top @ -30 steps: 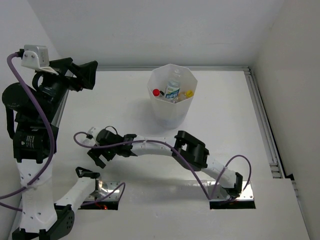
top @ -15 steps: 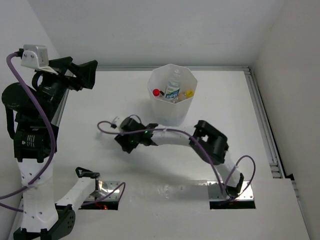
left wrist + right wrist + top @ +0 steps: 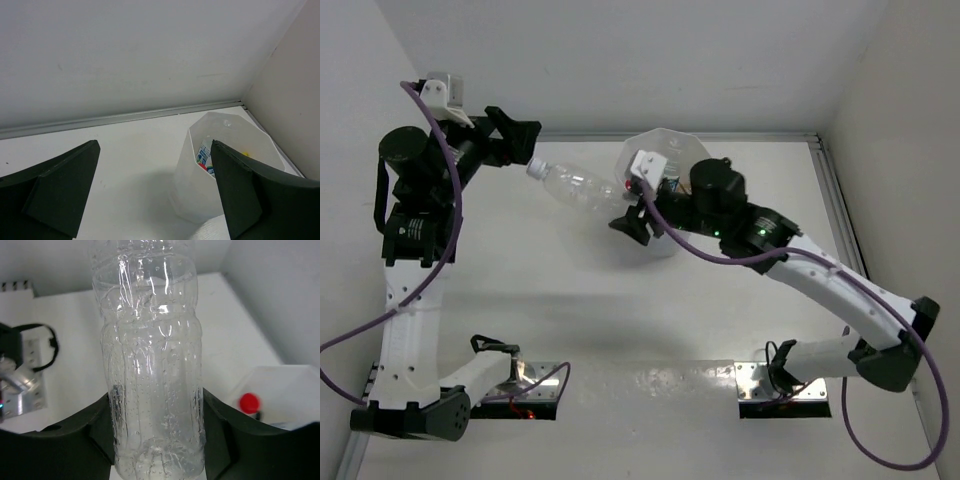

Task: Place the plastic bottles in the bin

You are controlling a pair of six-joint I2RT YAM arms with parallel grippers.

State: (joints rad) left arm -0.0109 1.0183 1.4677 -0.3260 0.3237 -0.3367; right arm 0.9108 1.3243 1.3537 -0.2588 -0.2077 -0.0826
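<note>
Next, my right gripper goes outward and to the right in the top view to release the bottle, as the bin's opening [image 3: 668, 153] [image 3: 285, 396] lies outward of the gripper's fingers.
A plain clear plastic bottle [image 3: 578, 184] with a white cap hangs slanted in the air just left of the bin, cap pointing left. My right gripper [image 3: 628, 210] is shut on its base end; in the right wrist view the bottle [image 3: 150, 365] fills the gap between both fingers [image 3: 90, 432]. The white faceted bin [image 3: 675, 133] stands at the back centre, half hidden by the right arm. Inside it lie labelled bottles [image 3: 204, 154] and a red cap [image 3: 249, 402]. My left gripper [image 3: 525, 142] is raised at the far left, open and empty, facing the bin [image 3: 200, 200].
A metal rail [image 3: 845, 240] runs along the table's right edge and another along the back wall [image 3: 115, 120]. White walls close in behind and on the right. Purple cables [image 3: 720, 262] loop along both arms. Two mounting plates [image 3: 535, 385] sit at the near edge.
My right gripper has closed on the clear bottle and swung up from the table's left-middle to beside the bin. The left arm has shifted its gripper slightly rightwards and down.
</note>
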